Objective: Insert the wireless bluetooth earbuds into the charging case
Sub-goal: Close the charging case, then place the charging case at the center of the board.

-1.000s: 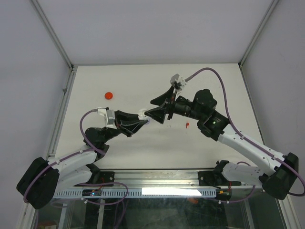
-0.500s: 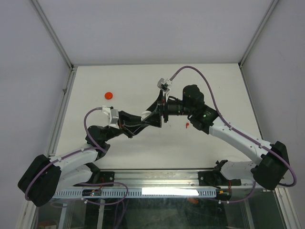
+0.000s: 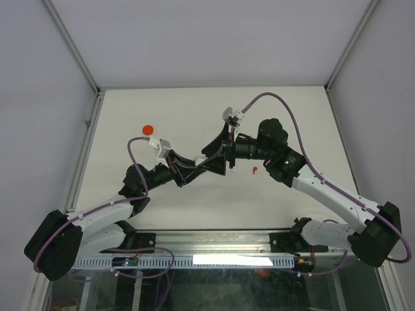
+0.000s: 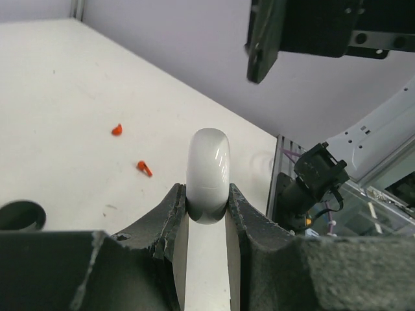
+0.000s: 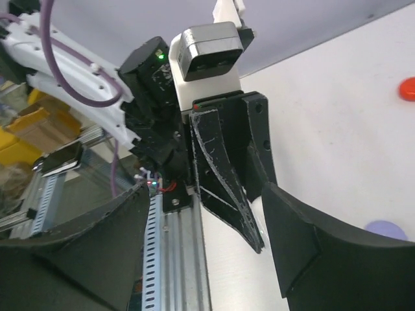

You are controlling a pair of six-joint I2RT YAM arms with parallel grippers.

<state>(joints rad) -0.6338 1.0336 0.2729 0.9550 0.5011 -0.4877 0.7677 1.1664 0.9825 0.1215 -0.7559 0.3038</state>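
The spot on the tabletop near the lavender disc (image 3: 197, 178) is below the left gripper, so the robot will next lower that gripper, tilting it downward, and release the white charging case there.
My left gripper (image 4: 207, 191) is shut on the white charging case (image 4: 207, 170) and holds it upright above the table; the case looks closed. It shows in the top view (image 3: 203, 158) too. My right gripper (image 5: 207, 259) is open and empty, and its fingers straddle the left gripper's black fingers (image 5: 224, 175). In the top view the right gripper (image 3: 218, 157) meets the left one at mid-table. Two red earbuds (image 4: 117, 129) (image 4: 144, 168) lie on the table beyond the case. One red earbud (image 3: 255, 171) shows in the top view. No other earbuds are in view.
A red disc (image 3: 148, 129) lies at the far left of the table and also shows in the right wrist view (image 5: 408, 87). A lavender disc (image 5: 386, 230) lies near the right finger. A black round object (image 4: 19, 214) sits at the left wrist view's lower left.
My left gripper has carried the case down and slightly nearer the bases. My right gripper swung left, then back a little, and now brackets the left gripper's tips.
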